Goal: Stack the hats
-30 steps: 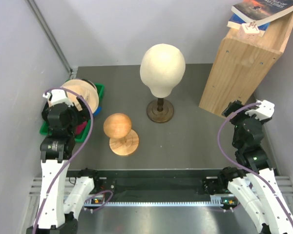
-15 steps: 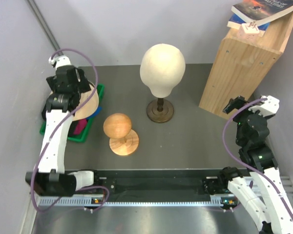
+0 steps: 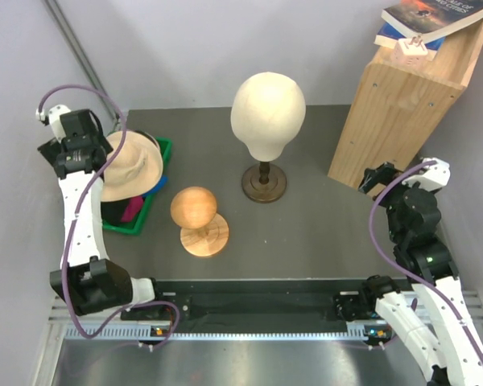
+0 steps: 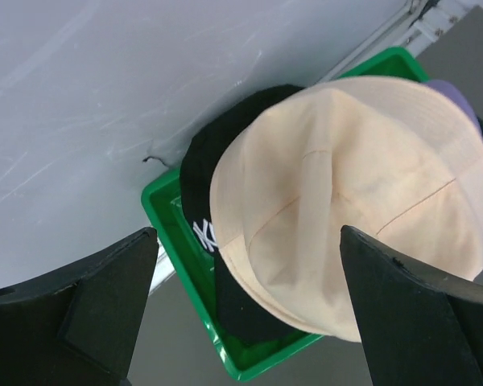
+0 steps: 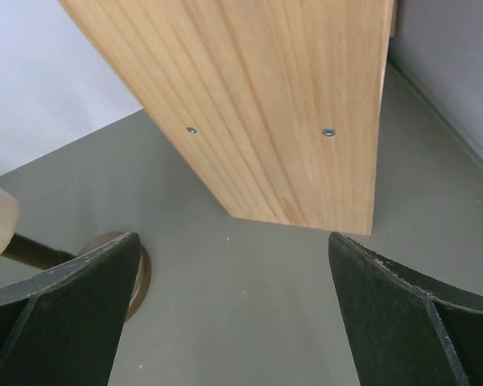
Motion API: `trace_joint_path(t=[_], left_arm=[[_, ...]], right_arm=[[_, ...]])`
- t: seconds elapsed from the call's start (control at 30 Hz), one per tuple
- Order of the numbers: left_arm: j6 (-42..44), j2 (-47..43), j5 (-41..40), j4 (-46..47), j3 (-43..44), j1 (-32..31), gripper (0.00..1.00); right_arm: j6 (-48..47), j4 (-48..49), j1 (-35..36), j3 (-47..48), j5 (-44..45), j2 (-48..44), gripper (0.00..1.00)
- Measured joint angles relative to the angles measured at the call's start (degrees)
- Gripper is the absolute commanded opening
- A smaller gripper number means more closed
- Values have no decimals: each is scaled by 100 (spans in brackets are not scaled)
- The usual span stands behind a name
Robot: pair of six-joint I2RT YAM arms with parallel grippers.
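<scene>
I should lower my left gripper next and shift it onto the peach hat's pinched fold (image 4: 311, 233), because that fold is below the gripper and to its right in the wrist view.
The hats lie piled in a green tray (image 3: 159, 146) at the table's left. A pale peach hat (image 3: 131, 161) (image 4: 354, 201) is on top. Under it is a black cap (image 4: 203, 181) with a white logo. A lavender hat (image 4: 455, 96) peeks out behind it, and bits of magenta (image 3: 131, 211) and blue (image 3: 160, 183) show at the tray's near side. My left gripper (image 3: 84, 153) (image 4: 249, 322) hovers open above the tray's left edge, holding nothing. At the far right my right gripper (image 3: 373, 175) (image 5: 233, 322) stands open and empty over bare table.
A tall pale head form (image 3: 267, 108) on a dark stand is at centre back. A small round wooden form (image 3: 195, 207) on its disc base sits in front of it. A wooden box (image 3: 402, 104) (image 5: 266, 104) with books on top leans at the back right. Walls stand close on both sides.
My left arm has swung back and to the left, uncovering the peach hat. My right gripper has shifted only slightly.
</scene>
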Motion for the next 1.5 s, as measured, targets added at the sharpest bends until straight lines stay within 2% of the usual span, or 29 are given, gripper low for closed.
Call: trace_joint_path(t=[0.13, 0.27, 0.3, 0.4, 0.47, 0.5, 0.53, 0.8, 1.03, 1.3, 1.4, 1.5], left_arm=[[-219, -44, 299, 44, -315, 155, 92], [-400, 35, 721, 98, -651, 212, 75], [-426, 55, 776, 114, -708, 229, 62], [-529, 114, 935, 170, -839, 267, 40], [-546, 116, 1043, 251, -876, 269, 12], [-586, 114, 1056, 289, -876, 267, 4], [-579, 114, 1084, 354, -879, 267, 0], [-551, -22, 1659, 767, -876, 273, 0], [-822, -356, 2804, 1158, -337, 271, 0], [-1128, -330, 4339, 1419, 1016, 52, 0], [-1307, -190, 4760, 1478, 1746, -282, 0], [-1449, 50, 4955, 1604, 2538, -918, 0]], right_arm=[[55, 13, 0, -9, -155, 70, 100], [55, 35, 0, -9, -326, 190, 99], [52, 37, 0, -11, -350, 223, 99], [52, 63, 0, -50, -385, 278, 100], [48, 76, 0, -101, -413, 284, 100], [48, 92, 0, -125, -426, 284, 100], [48, 90, 0, -133, -444, 295, 100], [-37, 129, 0, -151, -525, 439, 100], [-155, 151, 0, -149, -531, 527, 100], [-138, 146, 0, -149, -546, 459, 100], [-103, 129, 0, -151, -546, 378, 100], [-44, 120, 0, -170, -546, 291, 100]])
